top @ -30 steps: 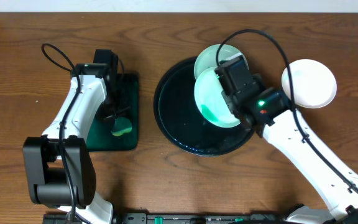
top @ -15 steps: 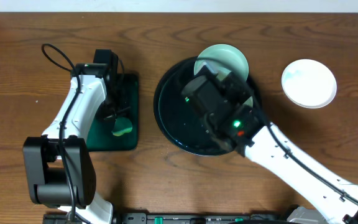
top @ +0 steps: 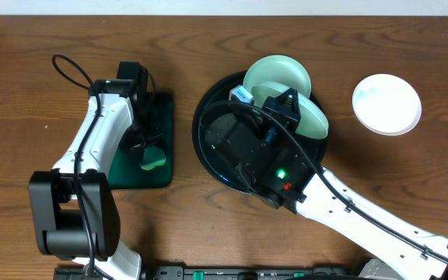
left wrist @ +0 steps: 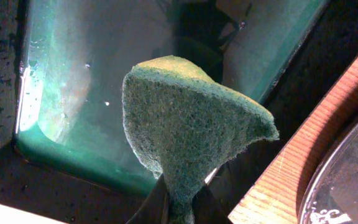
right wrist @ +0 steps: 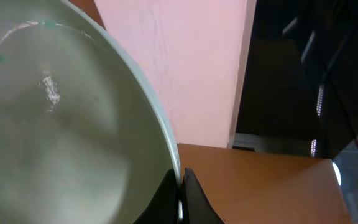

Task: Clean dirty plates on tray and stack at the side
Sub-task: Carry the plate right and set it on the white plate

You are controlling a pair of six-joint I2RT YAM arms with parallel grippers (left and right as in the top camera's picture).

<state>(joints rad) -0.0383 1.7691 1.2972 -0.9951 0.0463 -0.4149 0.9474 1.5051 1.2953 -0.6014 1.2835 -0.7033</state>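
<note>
The plain white plate [top: 386, 103] is to the right of my right gripper in the overhead view, so I need to swing over it, level the mint plate, lower and release.
My right gripper [right wrist: 180, 186] is shut on the rim of a pale mint plate [right wrist: 61, 124] and holds it lifted and tilted over the round black tray [top: 208, 117]. In the overhead view this plate [top: 314, 118] shows behind the right gripper [top: 285, 103]. A second mint plate [top: 277, 74] lies on the tray's far side. A plain white plate [top: 386, 103] sits on the table to the right. My left gripper [left wrist: 179, 208] is shut on a green sponge [left wrist: 191, 124] and holds it above the dark green rectangular tray [left wrist: 92, 68].
The dark green tray [top: 127, 175] lies left of the black tray, with the sponge [top: 152, 159] and left gripper [top: 142, 146] over it. In the left wrist view the black tray's rim [left wrist: 347, 186] shows at the right, past a strip of wooden table [left wrist: 303, 162].
The right arm has swung left over the black tray and turned its wrist, tipping the held plate up on edge. The left arm and sponge have not moved.
</note>
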